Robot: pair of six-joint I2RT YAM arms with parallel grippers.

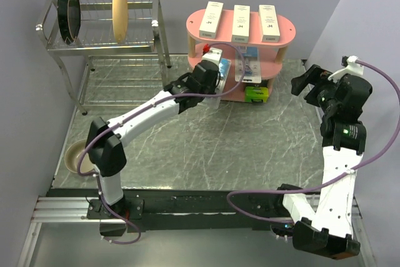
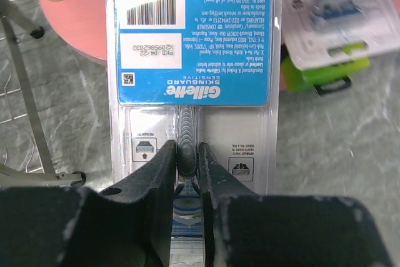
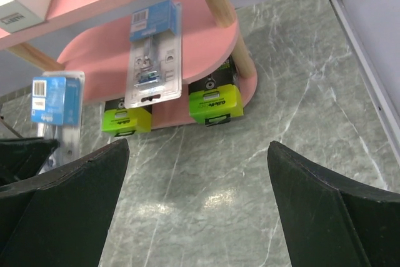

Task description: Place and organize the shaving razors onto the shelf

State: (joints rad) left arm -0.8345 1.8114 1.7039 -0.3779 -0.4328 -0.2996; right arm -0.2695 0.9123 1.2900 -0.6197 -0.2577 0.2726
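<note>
My left gripper holds the blister pack, and the open spot is outward. I will next move the pack outward onto the middle board's bare end and let it go.
The pink shelf stands at the back centre. Three slim white boxes lie side by side on its top board. One blue-card blister pack lies on the middle board, overhanging the front edge. Two black-and-lime boxes sit on the bottom board. My left gripper is shut on the razor handle bulge of the second blister pack, holding it at the shelf's left front. My right gripper is open and empty, right of the shelf.
A metal dish rack stands at the back left, holding a black pan and a tan plate. A tan bowl sits at the table's left edge. Walls close in on both sides.
</note>
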